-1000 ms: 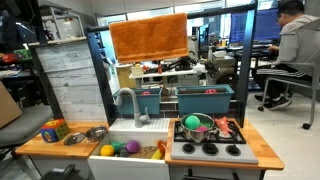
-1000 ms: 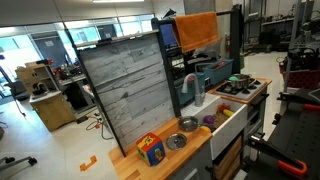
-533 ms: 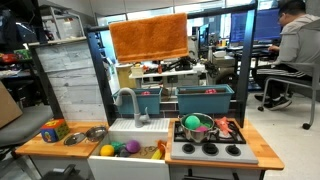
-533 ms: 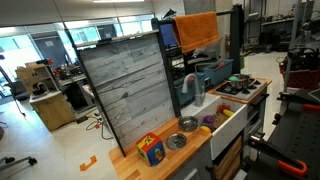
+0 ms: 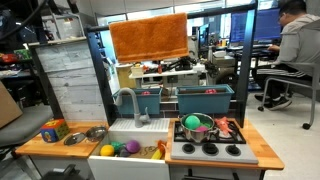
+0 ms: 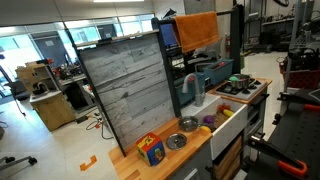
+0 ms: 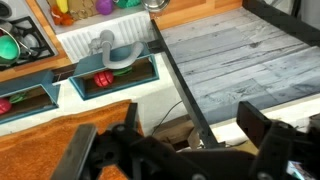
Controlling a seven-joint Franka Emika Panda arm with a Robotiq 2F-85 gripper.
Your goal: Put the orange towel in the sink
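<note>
The orange towel's nearest edge (image 5: 114,27) (image 7: 130,114) hangs down and across to the left in the wrist view, so my gripper will move there next and close at it.
The orange towel (image 5: 148,38) hangs spread over the top bar of the toy kitchen's frame; it shows in both exterior views (image 6: 197,30). In the wrist view its edge lies at the lower left (image 7: 45,140). The white sink (image 5: 128,127) sits below it in the counter, with a grey faucet and several small toys inside; it also shows in an exterior view (image 6: 226,118) and in the wrist view (image 7: 85,45). My gripper (image 7: 175,140) is open and empty, high above the kitchen, beside the towel's edge. It does not clearly show in the exterior views.
A grey wood-pattern panel (image 5: 78,85) stands next to the sink. Two teal bins (image 5: 205,98) sit behind the counter. A stove (image 5: 207,135) carries a metal pot with a green ball in it. Metal bowls (image 5: 85,135) and a colourful box (image 5: 54,129) sit on the counter. A person (image 5: 290,45) sits at the far side.
A dark part of the arm has come into the upper left of an exterior view. The towel and the kitchen have not moved.
</note>
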